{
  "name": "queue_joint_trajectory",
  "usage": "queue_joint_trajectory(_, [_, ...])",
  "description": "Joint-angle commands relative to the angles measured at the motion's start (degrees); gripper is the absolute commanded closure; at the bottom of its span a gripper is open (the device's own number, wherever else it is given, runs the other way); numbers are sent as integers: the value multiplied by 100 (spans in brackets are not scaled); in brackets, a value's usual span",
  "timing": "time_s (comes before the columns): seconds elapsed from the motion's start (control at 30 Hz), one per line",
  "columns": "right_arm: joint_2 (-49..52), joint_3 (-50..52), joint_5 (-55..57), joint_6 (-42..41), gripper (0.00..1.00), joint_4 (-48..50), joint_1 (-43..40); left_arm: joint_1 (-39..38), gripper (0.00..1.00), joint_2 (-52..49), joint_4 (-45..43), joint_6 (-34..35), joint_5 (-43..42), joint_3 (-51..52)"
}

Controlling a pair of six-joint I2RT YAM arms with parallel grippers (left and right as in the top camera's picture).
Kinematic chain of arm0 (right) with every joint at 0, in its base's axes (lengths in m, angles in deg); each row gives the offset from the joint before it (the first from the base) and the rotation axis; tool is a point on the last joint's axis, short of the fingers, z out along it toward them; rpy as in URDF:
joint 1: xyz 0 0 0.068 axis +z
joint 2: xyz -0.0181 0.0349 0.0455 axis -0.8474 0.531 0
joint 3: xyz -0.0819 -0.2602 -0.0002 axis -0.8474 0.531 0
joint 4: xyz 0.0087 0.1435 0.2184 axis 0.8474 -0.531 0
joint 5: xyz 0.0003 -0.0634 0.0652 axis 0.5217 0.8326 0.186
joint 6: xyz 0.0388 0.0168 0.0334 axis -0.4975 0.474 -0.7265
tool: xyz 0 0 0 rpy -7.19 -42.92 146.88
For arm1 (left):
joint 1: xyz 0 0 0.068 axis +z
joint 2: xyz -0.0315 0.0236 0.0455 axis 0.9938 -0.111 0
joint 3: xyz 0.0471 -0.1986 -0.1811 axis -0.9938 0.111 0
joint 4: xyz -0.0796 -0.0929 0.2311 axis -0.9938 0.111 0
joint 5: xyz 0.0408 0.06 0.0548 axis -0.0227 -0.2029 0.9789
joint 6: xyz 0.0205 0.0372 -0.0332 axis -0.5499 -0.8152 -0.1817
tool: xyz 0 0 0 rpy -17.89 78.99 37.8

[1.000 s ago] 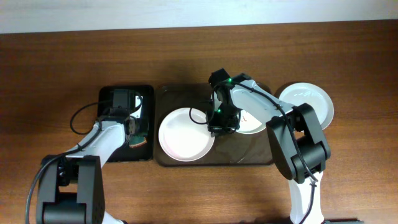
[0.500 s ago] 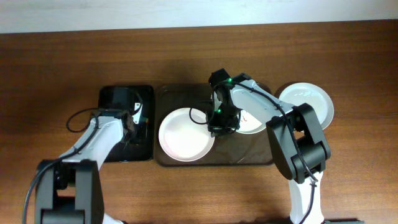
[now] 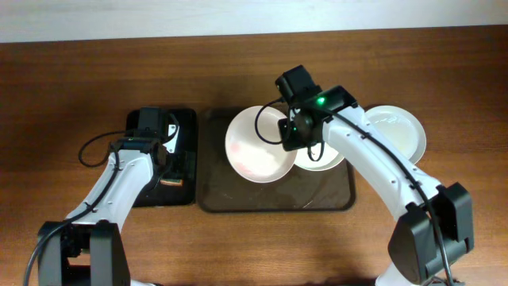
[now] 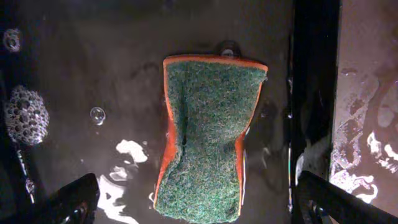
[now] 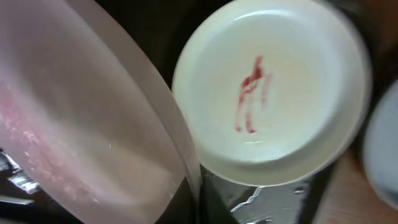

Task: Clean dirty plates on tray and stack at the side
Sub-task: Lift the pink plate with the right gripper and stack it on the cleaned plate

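I should move my right gripper over the brown tray (image 3: pixel 238 195) and past the red-smeared plate next, then lower its white plate onto the third plate.
My right gripper (image 3: pixel 290 135) is shut on the rim of a white plate (image 3: pixel 255 144), which hangs tilted over the back of the dark brown tray (image 3: pixel 238 195). In the right wrist view this plate (image 5: pixel 81 124) fills the left side, with a pinkish wet film on it and its rim between the jaws. A second plate (image 5: pixel 267 93) with a red smear lies flat on the tray just right of it. A third plate (image 3: pixel 399 131) rests on the table beside the tray. My left gripper (image 4: pixel 202 208) stands open above a green and orange sponge (image 4: pixel 208 137).
The sponge lies in a small black tray (image 3: pixel 190 195) left of the brown tray, in wet, soapy water with a patch of bubbles (image 4: pixel 25 115). The brown tray's floor (image 5: pixel 273 199) is wet. Bare wooden table surrounds both trays.
My left gripper has opened and let the sponge go onto the black tray. My right gripper has lifted its plate off the tray and carried it back and to the right.
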Motion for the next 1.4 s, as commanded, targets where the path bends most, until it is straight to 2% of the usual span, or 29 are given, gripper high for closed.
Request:
queue_joint_trajectory(0.0, [-203, -31, 1891, 31, 96, 0, 704, 28, 1, 76, -15, -42, -85, -66])
queue_joint_trajectory(0.2, [-203, -31, 4977, 31, 96, 48, 2328, 28, 1, 76, -15, -42, -85, -66])
queue_joint_trajectory(0.4, [-203, -31, 5184, 0, 96, 197, 2492, 28, 0, 76, -15, -42, -85, -66])
queue_joint_trajectory(0.43, [-203, -31, 5034, -260, 96, 273, 2387, 28, 0, 76, -15, -42, -85, -66])
queue_joint_trajectory(0.53, [-208, -37, 3077, -800, 96, 457, 1681, 28, 1, 76, -15, -42, -87, -66])
queue_joint_trajectory(0.6, [-214, -42, 1423, -960, 96, 538, 452, 28, 1, 76, -15, -39, -87, -66])
queue_joint_trajectory(0.7, [-214, -42, -245, -957, 96, 538, -1012, 28, 0, 76, -13, -39, -87, -66])
queue_joint_trajectory(0.73, [-214, -42, -896, -957, 96, 531, -1764, 28, 0, 76, -13, -39, -85, -66])
queue_joint_trajectory(0.8, [-212, -42, -1425, -955, 96, 455, -2673, 28, 1, 76, -11, -39, -85, -66])
queue_joint_trajectory(0.87, [-212, -35, -1456, -946, 96, 186, -3705, 28, 1, 76, -11, -39, -85, -66])
queue_joint_trajectory(0.97, [-125, -35, -1386, -758, 96, -48, -4763, 28, 1, 76, -9, -42, -85, -66])
queue_joint_trajectory(1.1, [258, 44, -1069, -673, 96, -131, -5377, 28, 1, 76, -7, -39, -87, -66])
queue_joint_trajectory(1.23, [647, 372, -964, -621, 96, 122, -5440, 28, 1, 76, -7, -42, -87, -66])
queue_joint_trajectory(1.27, [691, 415, -1189, -304, 96, 238, -5405, 28, 1, 76, -7, -42, -87, -66])
queue_joint_trajectory(1.3, [691, 415, -1375, -59, 89, 286, -5362, 28, 0, 76, -7, -39, -87, -66])
queue_joint_trajectory(1.33, [691, 413, -2116, 516, 64, 352, -5261, 28, 1, 76, -7, -39, -87, -66])
queue_joint_trajectory(1.37, [691, 413, -2356, 660, 59, 345, -5222, 28, 1, 76, -7, -42, -85, -66])
